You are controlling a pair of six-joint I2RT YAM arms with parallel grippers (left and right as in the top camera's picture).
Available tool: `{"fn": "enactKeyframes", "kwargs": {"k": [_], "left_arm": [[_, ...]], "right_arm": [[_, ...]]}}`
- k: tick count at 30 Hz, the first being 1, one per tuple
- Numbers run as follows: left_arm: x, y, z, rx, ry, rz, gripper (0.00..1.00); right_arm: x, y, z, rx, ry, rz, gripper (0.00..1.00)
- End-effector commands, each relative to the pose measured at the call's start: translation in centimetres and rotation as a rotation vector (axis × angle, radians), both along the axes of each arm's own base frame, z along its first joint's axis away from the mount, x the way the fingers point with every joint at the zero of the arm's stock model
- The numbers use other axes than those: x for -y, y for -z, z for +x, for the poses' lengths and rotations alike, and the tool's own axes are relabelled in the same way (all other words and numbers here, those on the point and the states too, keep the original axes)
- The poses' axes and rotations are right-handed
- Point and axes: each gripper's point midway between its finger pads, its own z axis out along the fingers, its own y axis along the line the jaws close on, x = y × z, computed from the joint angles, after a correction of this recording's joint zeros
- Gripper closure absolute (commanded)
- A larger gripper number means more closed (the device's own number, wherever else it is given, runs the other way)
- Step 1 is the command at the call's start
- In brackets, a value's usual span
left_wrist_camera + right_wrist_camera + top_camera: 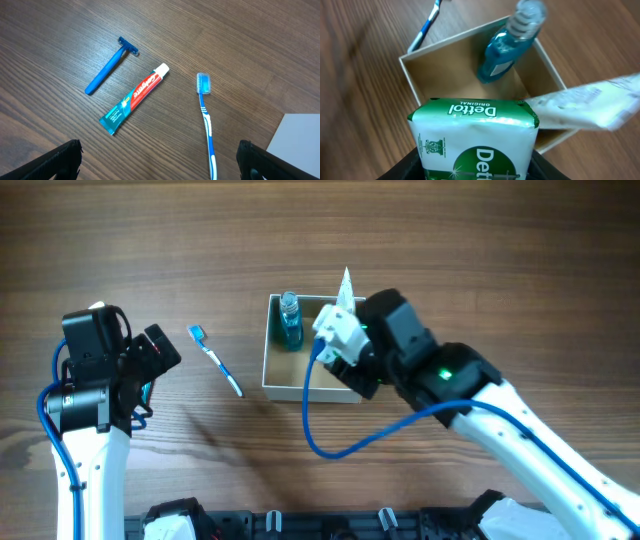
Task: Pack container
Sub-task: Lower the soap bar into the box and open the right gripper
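Note:
I need to lower the soap with my right gripper toward the container's bare bottom beside the mouthwash bottle [290, 320] and let it drop there, where there is room.
The container [283, 392], a shallow box with white walls and a tan inside, sits at the table's middle; in the right wrist view [412, 75] it lies just ahead of the jaws. A blue mouthwash bottle [290, 320] [505, 55] leans in its far corner. A white tube stands inside the box, on the right. My right gripper [338, 345] [475, 170] is shut on a green-and-white Dettol soap bar [475, 135], held above the box's near edge. My left gripper [152, 352] [160, 165] is open and empty above the table.
A blue toothbrush [215, 360] [206, 122] lies left of the box. A toothpaste tube [134, 99] and a blue razor [111, 65] lie further left, under my left arm in the overhead view. A corner of the box [297, 137] shows in the left wrist view.

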Motion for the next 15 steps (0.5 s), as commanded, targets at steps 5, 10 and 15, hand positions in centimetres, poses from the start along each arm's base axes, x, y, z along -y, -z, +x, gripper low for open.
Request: {"fn": "enactKeyframes", "kwargs": {"k": [5, 10, 15], "left_arm": [[0.0, -0.6, 0.4, 0.012, 0.019, 0.010, 0.00], [0.0, -0.6, 0.4, 0.012, 0.019, 0.010, 0.00], [0.0, -0.6, 0.4, 0.012, 0.019, 0.010, 0.00]], "right_arm": [[-2.4, 4.7, 3.8, 0.025, -0.026, -0.086, 0.84], [-2.3, 5.4, 3.8, -0.005, -0.005, -0.090, 0.32], [-2.1, 4.0, 3.5, -0.017, 0.063, -0.041, 0.28]]}}
